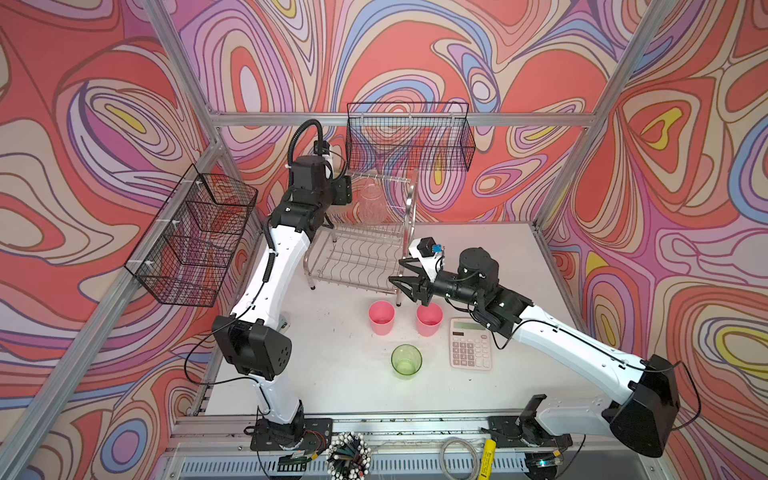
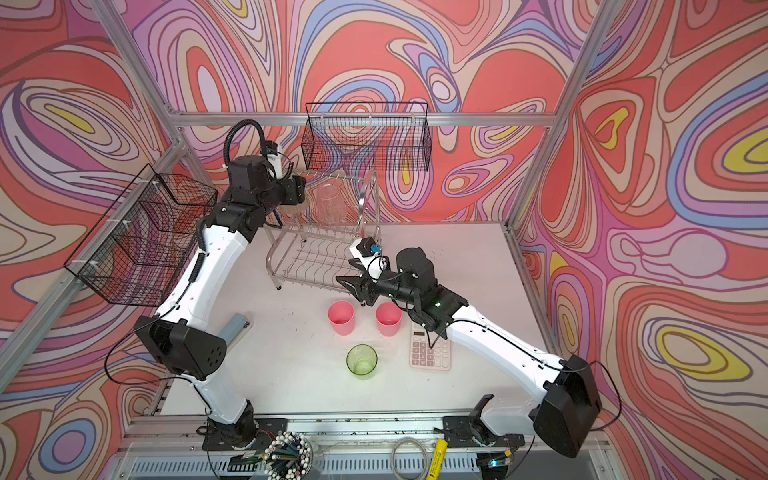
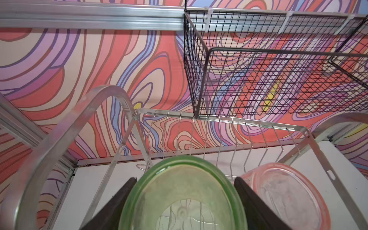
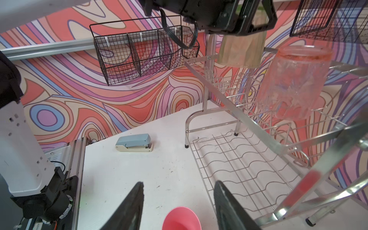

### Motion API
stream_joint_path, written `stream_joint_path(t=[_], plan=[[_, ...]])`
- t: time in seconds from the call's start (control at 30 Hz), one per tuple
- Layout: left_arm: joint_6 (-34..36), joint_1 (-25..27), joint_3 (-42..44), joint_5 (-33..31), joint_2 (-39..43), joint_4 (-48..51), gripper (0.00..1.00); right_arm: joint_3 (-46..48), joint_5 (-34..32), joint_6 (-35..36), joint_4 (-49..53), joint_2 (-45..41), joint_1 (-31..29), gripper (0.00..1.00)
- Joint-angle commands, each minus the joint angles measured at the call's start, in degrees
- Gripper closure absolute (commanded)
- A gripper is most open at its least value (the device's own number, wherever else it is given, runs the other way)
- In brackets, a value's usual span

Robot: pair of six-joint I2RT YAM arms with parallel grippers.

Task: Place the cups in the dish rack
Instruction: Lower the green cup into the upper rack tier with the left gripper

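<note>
Next, my left gripper lowers the translucent green cup onto the bare wires (image 2: 299, 219) (image 3: 187, 214) beside the pinkish cup and releases it, since the green cup still hangs above them.
My left gripper (image 3: 184, 179) is shut on a translucent green cup (image 3: 183, 199) over the upper tier of the silver dish rack (image 1: 409, 208). The right wrist view shows that cup (image 4: 241, 51) hanging just above the tier's left end. Beside it, a clear pinkish ribbed cup (image 4: 294, 83) stands upside down on the tier. Two pink cups (image 1: 381, 318) (image 1: 429, 319) and another green cup (image 1: 406, 360) stand upright on the table in front of the rack. My right gripper (image 1: 397, 272) is open and empty, above and just behind the pink cups, by the rack's front right leg.
Black mesh baskets hang on the back wall (image 1: 409, 137) and the left wall (image 1: 195, 241). A calculator (image 1: 470, 343) lies right of the pink cups, under my right arm. A blue stapler (image 4: 134, 143) lies on the table left of the rack.
</note>
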State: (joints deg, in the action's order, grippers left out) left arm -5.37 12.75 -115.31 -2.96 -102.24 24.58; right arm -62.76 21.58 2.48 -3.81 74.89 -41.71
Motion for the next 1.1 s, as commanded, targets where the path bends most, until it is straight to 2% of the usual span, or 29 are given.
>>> stream_joint_path(t=[0.0,0.43,0.83,1.07], plan=[[1.84,-1.27,-0.65,0.16,-0.76,-5.17,0.41,-0.96,0.53,1.12,0.57,-0.01,-0.18,0.42],[2.03,-1.55,10.76,-1.28,0.13,-18.7,0.41,-1.32,-0.12,0.84,-0.51,0.93,-0.22,0.42],[1.65,-1.5,14.38,-1.49,-0.36,-20.65,0.41,-1.39,-0.4,1.57,-0.31,2.31,-0.21,0.42],[2.48,-1.55,12.8,-1.13,-1.51,-18.87,0.38,-2.01,-0.75,1.49,-1.02,2.89,-0.21,0.41]])
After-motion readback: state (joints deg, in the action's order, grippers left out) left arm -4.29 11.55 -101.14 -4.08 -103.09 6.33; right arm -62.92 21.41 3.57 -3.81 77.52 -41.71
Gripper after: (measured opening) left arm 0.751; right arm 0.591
